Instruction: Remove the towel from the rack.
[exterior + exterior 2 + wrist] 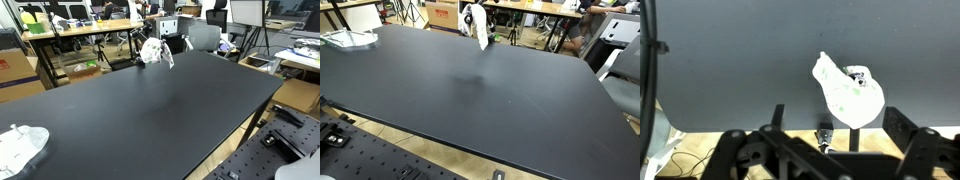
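I should lower my gripper next and move it toward the right in the wrist view, to the part of the towel by the table edge.
A white towel with faint green marks (848, 92) hangs bunched on a small black rack (853, 137) at the far edge of the black table (730, 60). It shows in both exterior views (152, 50) (474, 22). In the wrist view my gripper (835, 112) is open and empty. Its two dark fingers frame the towel from a distance and touch nothing. The gripper does not show in either exterior view.
A clear plastic piece lies at a table corner (20, 146) (348, 38). Behind the rack stand desks, chairs and boxes (90, 40). A perforated black mounting board (370, 160) runs along the near table edge.
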Robot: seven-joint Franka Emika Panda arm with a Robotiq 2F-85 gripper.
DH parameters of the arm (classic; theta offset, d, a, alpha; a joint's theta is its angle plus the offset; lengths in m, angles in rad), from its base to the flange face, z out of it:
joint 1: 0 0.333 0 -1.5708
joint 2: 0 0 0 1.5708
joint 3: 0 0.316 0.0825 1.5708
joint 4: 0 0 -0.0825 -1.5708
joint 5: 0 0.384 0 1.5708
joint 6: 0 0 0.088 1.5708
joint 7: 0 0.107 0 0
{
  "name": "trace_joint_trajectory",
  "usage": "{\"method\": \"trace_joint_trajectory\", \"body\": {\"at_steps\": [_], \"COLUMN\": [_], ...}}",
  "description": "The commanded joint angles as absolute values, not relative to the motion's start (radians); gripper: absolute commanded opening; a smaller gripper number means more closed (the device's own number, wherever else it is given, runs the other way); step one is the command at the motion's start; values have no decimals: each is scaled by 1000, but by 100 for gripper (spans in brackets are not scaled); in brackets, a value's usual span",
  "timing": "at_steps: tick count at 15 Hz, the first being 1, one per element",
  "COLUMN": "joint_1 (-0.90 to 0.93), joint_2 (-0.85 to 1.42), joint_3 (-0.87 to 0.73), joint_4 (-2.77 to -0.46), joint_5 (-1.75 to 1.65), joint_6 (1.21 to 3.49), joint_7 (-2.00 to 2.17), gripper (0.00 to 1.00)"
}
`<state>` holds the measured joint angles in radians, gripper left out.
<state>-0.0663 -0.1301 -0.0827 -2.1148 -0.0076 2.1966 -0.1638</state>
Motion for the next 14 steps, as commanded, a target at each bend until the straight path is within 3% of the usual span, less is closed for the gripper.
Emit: {"method": "trace_joint_trajectory", "body": {"at_steps": [1,14], "joint_1": [-67,-26], "joint_2": [15,260], "joint_3": [-82,-14], "joint_4": [-1972,-1827], "joint_5": [-24,-19], "joint_6": [2200,2191], "joint_7": [-158,-140], "gripper": [100,100]}}
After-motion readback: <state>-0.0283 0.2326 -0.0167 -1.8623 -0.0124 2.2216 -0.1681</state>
